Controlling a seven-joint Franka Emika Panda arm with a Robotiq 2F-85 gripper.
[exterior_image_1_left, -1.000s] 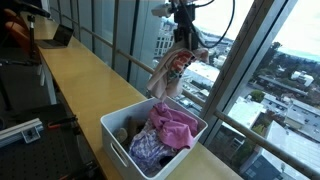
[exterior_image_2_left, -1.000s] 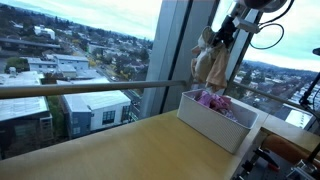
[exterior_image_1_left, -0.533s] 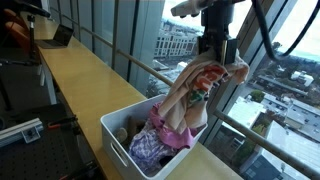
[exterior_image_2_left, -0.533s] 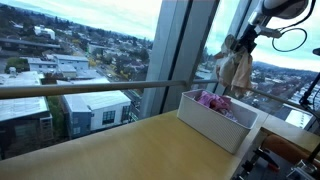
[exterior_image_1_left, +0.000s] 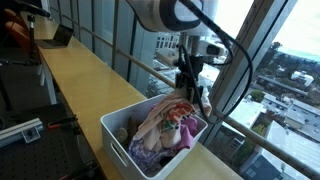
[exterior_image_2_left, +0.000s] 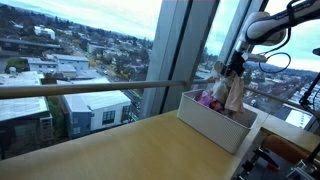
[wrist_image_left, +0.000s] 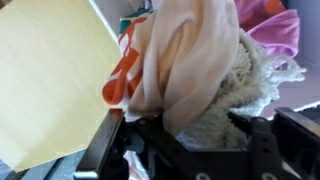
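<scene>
Only the bundle's lower end hangs inside the white bin, so my gripper needs to go down toward the bin's middle (exterior_image_1_left: 153, 138) next and open.
My gripper (exterior_image_1_left: 188, 88) hangs over the far side of a white bin (exterior_image_1_left: 118, 141) and is shut on a bundle of cloth (exterior_image_1_left: 170, 118): a beige garment with an orange-and-white patch and a cream knitted piece. The bundle's lower end drapes into the bin onto a pink garment (exterior_image_1_left: 150, 135). In the wrist view the beige cloth (wrist_image_left: 185, 55) and cream knit (wrist_image_left: 245, 85) fill the space between the black fingers (wrist_image_left: 250, 135), with pink cloth (wrist_image_left: 275, 30) beyond. In an exterior view the gripper (exterior_image_2_left: 237, 72) holds the cloth (exterior_image_2_left: 233, 92) just above the bin (exterior_image_2_left: 215, 125).
The bin stands near the end of a long wooden counter (exterior_image_1_left: 80, 75) along tall windows with a metal rail (exterior_image_2_left: 90, 88). A laptop (exterior_image_1_left: 58, 38) sits at the far end. The counter surface (wrist_image_left: 45, 80) shows beside the cloth in the wrist view.
The gripper has come down from high above the bin and toward it. The hanging cloth bundle now reaches into the bin, still gripped.
</scene>
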